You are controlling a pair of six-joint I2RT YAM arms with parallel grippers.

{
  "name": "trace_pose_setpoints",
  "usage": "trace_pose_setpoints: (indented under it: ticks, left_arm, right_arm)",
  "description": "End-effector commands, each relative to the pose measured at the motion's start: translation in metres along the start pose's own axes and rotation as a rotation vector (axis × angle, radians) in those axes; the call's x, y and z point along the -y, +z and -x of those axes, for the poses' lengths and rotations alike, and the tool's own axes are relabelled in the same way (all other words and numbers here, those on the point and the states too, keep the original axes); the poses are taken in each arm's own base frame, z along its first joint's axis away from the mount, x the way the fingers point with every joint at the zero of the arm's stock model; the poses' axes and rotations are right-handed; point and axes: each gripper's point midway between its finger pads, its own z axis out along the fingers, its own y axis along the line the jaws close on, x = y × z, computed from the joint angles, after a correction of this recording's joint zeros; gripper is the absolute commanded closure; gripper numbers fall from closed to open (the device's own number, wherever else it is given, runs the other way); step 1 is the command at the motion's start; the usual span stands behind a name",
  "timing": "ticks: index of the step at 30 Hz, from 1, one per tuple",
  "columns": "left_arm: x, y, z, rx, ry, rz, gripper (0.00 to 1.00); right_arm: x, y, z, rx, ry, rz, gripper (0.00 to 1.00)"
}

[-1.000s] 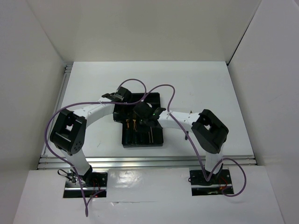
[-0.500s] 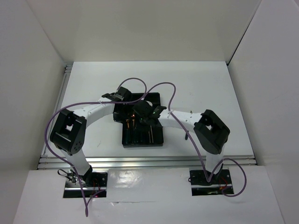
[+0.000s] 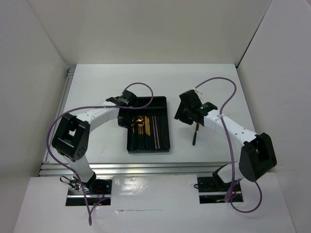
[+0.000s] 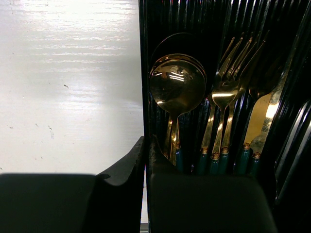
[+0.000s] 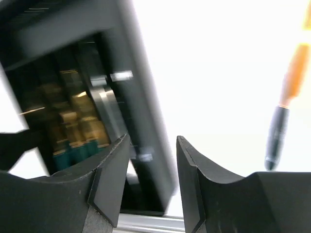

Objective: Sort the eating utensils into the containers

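Note:
I will next lower my right gripper back onto the knife's green handle (image 3: 194, 139). The handle is below the gripper, to its right in the top view and outside the tray (image 3: 148, 151).
The black cutlery tray (image 3: 148, 151) lies mid-table. It holds gold spoons (image 4: 177, 85), forks (image 4: 228, 87) and knives (image 4: 262, 116) with dark green handles, and pale chopsticks (image 3: 155, 131) in a right compartment. My left gripper (image 3: 125, 99) is at the tray's far-left corner. In the left wrist view the left gripper (image 4: 146, 145) is shut on the tray's left wall (image 4: 144, 97). My right gripper (image 3: 183, 114) hovers right of the tray, and the right wrist view shows it (image 5: 153, 145) open and empty. One utensil (image 3: 195, 135) lies on the table just beyond it, blurred in the right wrist view (image 5: 284, 111).
White walls enclose the table on three sides. A metal rail (image 3: 146, 167) runs along the near edge. Purple cables (image 3: 221, 80) arch over both arms. The tray's right wall (image 5: 131, 97) is close to my right gripper's left finger.
My right arm has swung right, from over the tray to the table beside it. A utensil now shows on the table under it. The left arm has not moved.

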Motion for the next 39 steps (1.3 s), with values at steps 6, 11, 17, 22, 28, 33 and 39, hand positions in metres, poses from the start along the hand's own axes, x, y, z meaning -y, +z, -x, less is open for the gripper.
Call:
trace_pose_setpoints:
  ticks: [6, 11, 17, 22, 28, 33, 39]
  left_arm:
    - [0.014, -0.009, 0.017, 0.055, 0.009, -0.053, 1.00]
    - [0.013, -0.011, 0.019, 0.059, 0.009, -0.045, 1.00]
    - [0.012, -0.008, 0.018, 0.056, 0.009, -0.032, 1.00]
    - [0.013, -0.006, 0.020, 0.056, 0.009, -0.032, 1.00]
    - [0.013, -0.009, 0.021, 0.064, 0.008, -0.037, 1.00]
    - [0.013, -0.009, 0.021, 0.064, 0.008, -0.037, 1.00]
    - [0.013, -0.009, 0.021, 0.064, 0.008, -0.037, 1.00]
  right_arm:
    - [0.114, 0.017, -0.042, -0.146, 0.017, -0.323, 0.49]
    - [0.134, 0.018, -0.039, -0.159, 0.003, -0.358, 0.48]
    - [0.143, 0.020, -0.040, -0.182, 0.002, -0.328, 0.48]
    - [0.145, 0.028, -0.044, -0.207, 0.002, -0.326, 0.49]
    - [0.146, 0.037, -0.055, -0.247, 0.006, -0.315, 0.53]
    - [0.151, 0.045, -0.065, -0.274, 0.007, -0.323, 0.56]
    - [0.156, 0.050, -0.068, -0.279, 0.004, -0.338, 0.65]
